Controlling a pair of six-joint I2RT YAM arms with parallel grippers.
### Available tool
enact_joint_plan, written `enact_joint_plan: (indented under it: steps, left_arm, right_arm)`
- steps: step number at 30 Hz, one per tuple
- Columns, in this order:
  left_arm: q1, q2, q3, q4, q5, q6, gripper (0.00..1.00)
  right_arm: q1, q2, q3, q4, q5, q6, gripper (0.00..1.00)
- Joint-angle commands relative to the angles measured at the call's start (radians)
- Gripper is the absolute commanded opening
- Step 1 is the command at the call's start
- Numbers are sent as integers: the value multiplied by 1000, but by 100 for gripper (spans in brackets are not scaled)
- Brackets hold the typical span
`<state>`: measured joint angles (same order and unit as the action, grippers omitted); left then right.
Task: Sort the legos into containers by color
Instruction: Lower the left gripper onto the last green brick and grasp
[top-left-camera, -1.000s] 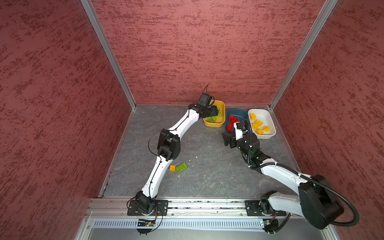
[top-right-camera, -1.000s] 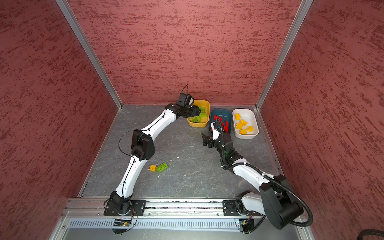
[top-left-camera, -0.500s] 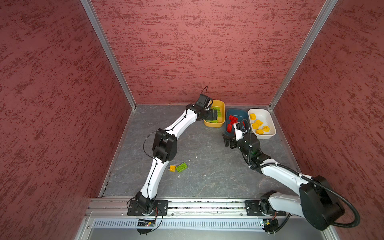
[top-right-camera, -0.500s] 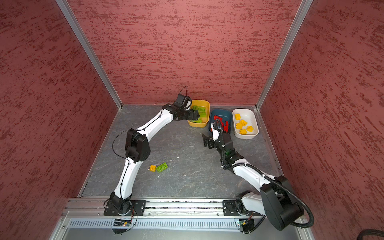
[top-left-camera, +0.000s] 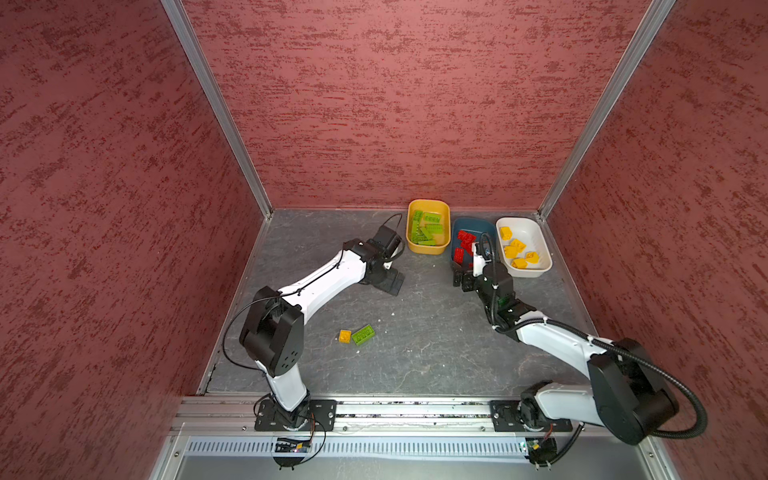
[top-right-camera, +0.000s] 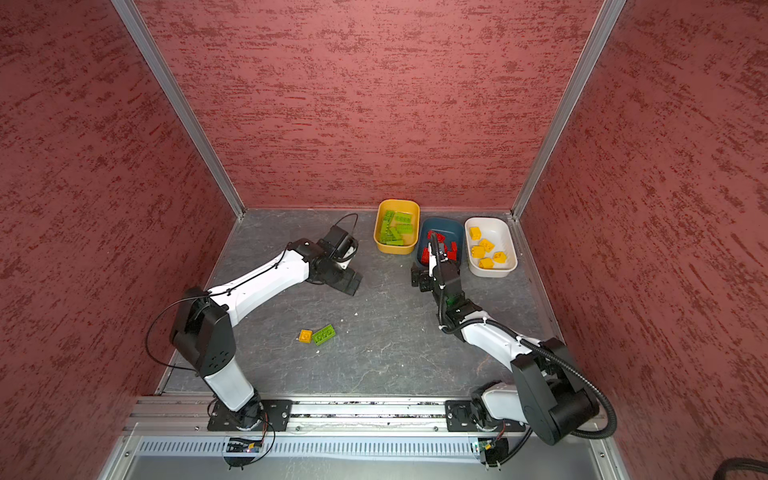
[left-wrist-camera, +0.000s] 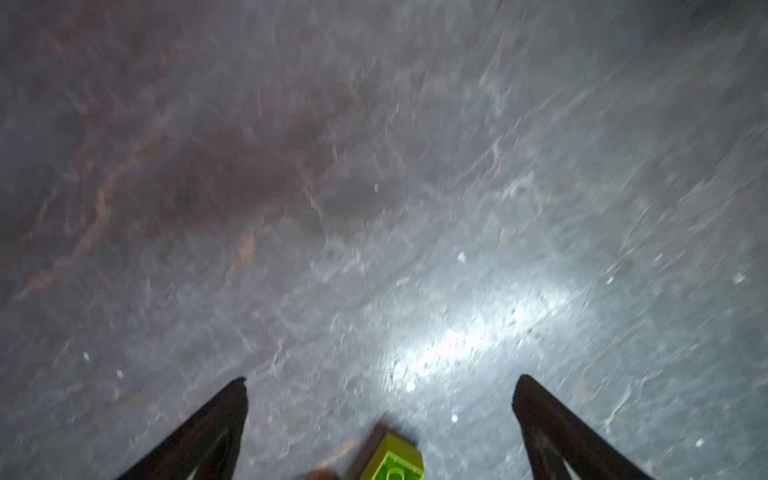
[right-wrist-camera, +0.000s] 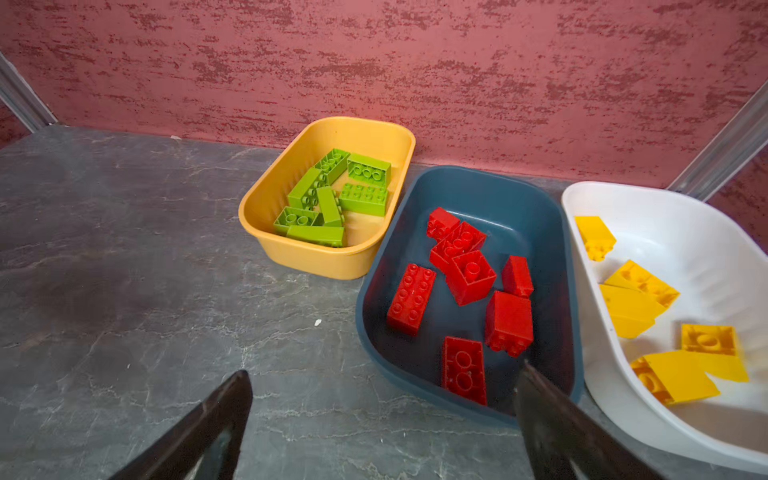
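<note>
I will move my left gripper back and down onto the brick's far end (top-left-camera: 368, 328), because the green oblong brick is still on the floor outside the yellow-orange tub (top-left-camera: 416, 248).
Three containers stand at the back right. The yellow-orange tub (top-left-camera: 416, 248) (right-wrist-camera: 316, 262) holds several lime green legos (right-wrist-camera: 328, 199). Red legos (right-wrist-camera: 469, 276) lie in the teal tub (top-left-camera: 473, 224) (right-wrist-camera: 490, 195), and yellow legos (right-wrist-camera: 636, 291) in the white tub (top-left-camera: 536, 232) (right-wrist-camera: 685, 232). A green oblong brick (top-left-camera: 363, 334) (top-right-camera: 323, 335) and a yellow square brick (top-left-camera: 344, 336) (top-right-camera: 305, 336) lie side by side on the floor. My left gripper (top-left-camera: 388, 282) (left-wrist-camera: 380, 380) hangs open over bare floor, front-left of the yellow tub; a green brick (left-wrist-camera: 395, 461) shows at that view's edge, unheld. My right gripper (top-left-camera: 463, 282) (right-wrist-camera: 382, 376) is open at the teal tub's front edge.
Red textured walls (top-left-camera: 395, 104) with metal corner posts close in the grey stone-look floor (top-left-camera: 415, 353) on three sides. The tubs sit close against the back wall. The arm bases are bolted to a rail (top-left-camera: 415, 411) along the front edge.
The left arm has drawn back from over the yellow tub toward the front, its jaws going from part shut to wide open. The right arm has stayed in place.
</note>
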<state>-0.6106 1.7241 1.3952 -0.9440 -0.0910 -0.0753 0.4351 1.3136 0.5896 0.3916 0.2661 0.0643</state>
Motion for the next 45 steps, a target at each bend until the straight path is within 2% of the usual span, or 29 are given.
enact_joint_plan:
  steps: [1, 7, 12, 25, 28, 32, 34, 39, 45]
  left_arm:
    - [-12, -18, -96, -136, -42, -28, 100]
    - [-93, -83, -216, -124, 20, 23, 100]
    - [-166, -20, -228, -195, -52, 57, 100]
    - [-164, 75, -252, -90, -91, 90, 89]
    - [-152, 87, -250, -52, -37, 102, 83]
    - [-144, 112, -260, -42, -28, 100, 77]
    - [-135, 119, -266, -31, 2, 100, 68]
    - [-121, 116, -285, 6, 49, 107, 54]
    - [-106, 99, -293, 27, 14, 96, 37]
  right_arm:
    - [3, 4, 36, 24, 46, 38, 99]
    - [4, 23, 56, 18, 57, 37, 99]
    - [3, 37, 59, 32, 65, 42, 99]
    - [4, 68, 70, 27, 59, 53, 99]
    - [3, 72, 74, 20, 60, 58, 99]
    - [3, 69, 74, 16, 69, 45, 99]
    - [4, 73, 79, 9, 73, 34, 99]
    - [4, 78, 87, 1, 74, 37, 99]
    - [2, 98, 100, 1, 64, 38, 99]
